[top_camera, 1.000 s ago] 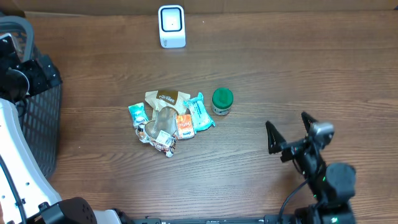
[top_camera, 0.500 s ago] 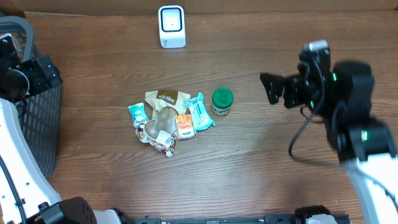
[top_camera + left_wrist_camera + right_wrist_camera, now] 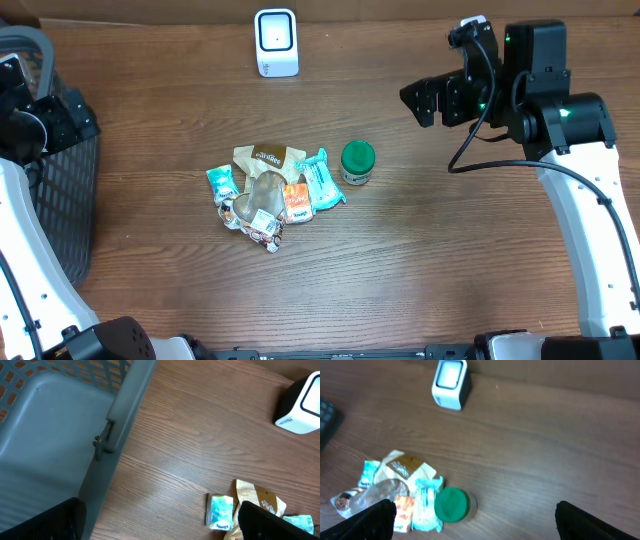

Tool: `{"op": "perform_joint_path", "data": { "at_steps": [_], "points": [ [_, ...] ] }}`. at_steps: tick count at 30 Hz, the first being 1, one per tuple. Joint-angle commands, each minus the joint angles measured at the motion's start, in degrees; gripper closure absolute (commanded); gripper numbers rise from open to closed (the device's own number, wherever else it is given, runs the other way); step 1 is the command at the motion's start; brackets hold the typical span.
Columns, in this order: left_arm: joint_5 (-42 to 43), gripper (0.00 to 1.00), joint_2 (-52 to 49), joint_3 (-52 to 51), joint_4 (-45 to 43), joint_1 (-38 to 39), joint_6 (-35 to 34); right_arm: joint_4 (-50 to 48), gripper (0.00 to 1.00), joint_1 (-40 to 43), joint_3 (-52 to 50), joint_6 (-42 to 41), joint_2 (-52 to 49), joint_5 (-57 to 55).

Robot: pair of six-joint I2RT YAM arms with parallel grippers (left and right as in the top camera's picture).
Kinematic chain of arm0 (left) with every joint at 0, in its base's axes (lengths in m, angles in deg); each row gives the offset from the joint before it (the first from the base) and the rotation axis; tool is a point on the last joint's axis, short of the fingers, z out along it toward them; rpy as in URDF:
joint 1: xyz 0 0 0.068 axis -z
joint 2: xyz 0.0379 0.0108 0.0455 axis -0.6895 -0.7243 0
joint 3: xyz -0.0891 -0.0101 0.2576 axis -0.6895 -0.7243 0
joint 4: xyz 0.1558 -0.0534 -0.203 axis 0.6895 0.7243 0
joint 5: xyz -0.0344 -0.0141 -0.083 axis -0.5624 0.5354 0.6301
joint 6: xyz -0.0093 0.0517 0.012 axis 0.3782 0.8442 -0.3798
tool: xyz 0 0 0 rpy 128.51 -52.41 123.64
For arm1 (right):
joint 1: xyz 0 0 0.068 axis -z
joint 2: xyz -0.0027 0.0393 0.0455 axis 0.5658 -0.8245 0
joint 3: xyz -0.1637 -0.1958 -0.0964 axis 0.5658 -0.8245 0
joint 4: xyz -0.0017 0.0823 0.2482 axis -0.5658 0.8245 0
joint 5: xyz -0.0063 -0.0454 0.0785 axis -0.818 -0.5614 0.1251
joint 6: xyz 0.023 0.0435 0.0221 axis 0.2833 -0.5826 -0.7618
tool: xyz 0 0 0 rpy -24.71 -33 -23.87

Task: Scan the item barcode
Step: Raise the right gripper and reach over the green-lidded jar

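Note:
I will next lower my right gripper and move it to the left in the overhead view to get its open fingers around the green lid, because the jar (image 3: 357, 162) is standing upright.
A small pile of items lies mid-table: a brown pouch (image 3: 268, 157), two teal packets (image 3: 222, 182) (image 3: 322, 180), an orange packet (image 3: 296, 203) and a crinkled clear wrapper (image 3: 258, 208). A green-lidded jar (image 3: 357, 162) (image 3: 451, 505) stands just right of the pile. The white barcode scanner (image 3: 276, 42) (image 3: 450, 384) stands at the back edge. My right gripper (image 3: 437, 100) (image 3: 485, 522) hangs open and empty high over the table, back right of the jar. My left gripper (image 3: 160, 525) is open and empty over the basket's edge, far left of the pile.
A dark mesh basket (image 3: 60, 210) (image 3: 50, 435) fills the table's left end under my left arm. Bare wood lies between the basket and the pile, and between the pile and the scanner (image 3: 300, 405). A cable loops off my right arm (image 3: 470, 140).
My right arm has swung up from the front right corner to the back right, above and beside the jar. The left arm and the items have not moved.

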Motion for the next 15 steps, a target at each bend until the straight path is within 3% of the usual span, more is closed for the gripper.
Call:
{"op": "perform_joint_path", "data": {
  "at_steps": [1, 7, 15],
  "points": [
    [0.6, 0.00, 0.3, 1.2, 0.0, 0.0, -0.5, -2.0, 0.05, -0.6, 2.0, 2.3, -1.1, 2.8],
    [0.6, 0.00, 0.3, 1.2, 0.0, 0.0, -0.5, -2.5, 0.07, -3.8, 2.0, 2.6, -7.4, -2.6],
    [0.6, 0.00, 0.3, 1.2, 0.0, 0.0, -0.5, -0.4, 0.03, -15.1, 2.0, 10.5, -18.0, -12.2]
  ]
}}
